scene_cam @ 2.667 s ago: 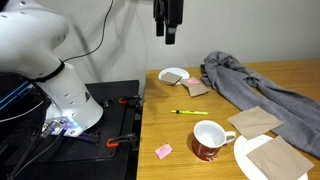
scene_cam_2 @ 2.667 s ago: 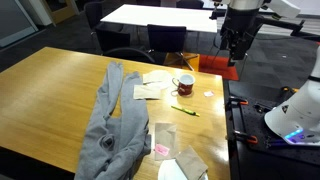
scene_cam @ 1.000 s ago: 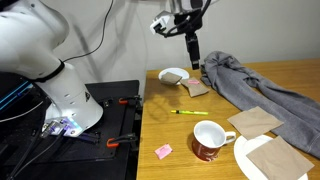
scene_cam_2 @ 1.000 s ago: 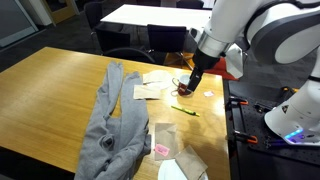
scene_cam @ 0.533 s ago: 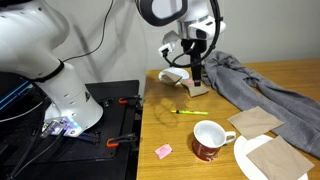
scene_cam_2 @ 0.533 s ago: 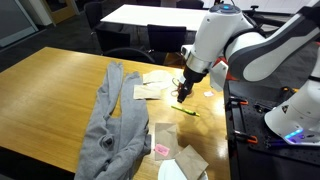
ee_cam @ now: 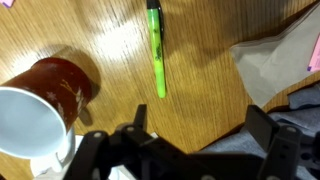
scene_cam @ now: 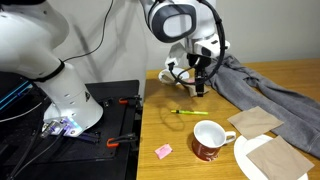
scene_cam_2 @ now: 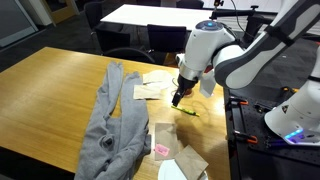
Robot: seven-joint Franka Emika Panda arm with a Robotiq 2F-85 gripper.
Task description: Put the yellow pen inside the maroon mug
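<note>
Next, my gripper needs to lower and ease toward the pen to close on its green end (scene_cam: pixel 201 112) (ee_cam: pixel 159 80), since that end lies nearest the open fingers.
The yellow pen (scene_cam: pixel 186 112) lies flat on the wooden table, between the white plate and the maroon mug (scene_cam: pixel 209 140). The mug stands upright near the table's front edge, its white inside showing. My gripper (scene_cam: pixel 199 88) hangs open and empty above the table, just beyond the pen. In the wrist view the pen (ee_cam: pixel 155 50) lies ahead of the open fingers (ee_cam: pixel 200 125), with the mug (ee_cam: pixel 45 100) to the left. In an exterior view my gripper (scene_cam_2: pixel 177 99) hovers just above the pen (scene_cam_2: pixel 187 110), and the arm hides the mug.
A grey cloth (scene_cam: pixel 250 85) is heaped beside the gripper. A small white plate (scene_cam: pixel 173 75) sits at the table's corner. Brown napkins (scene_cam: pixel 255 120), a white plate (scene_cam: pixel 262 162) and a pink note (scene_cam: pixel 163 150) lie around the mug.
My gripper has come down from high above the table to just over the pen. The pen and mug have not moved.
</note>
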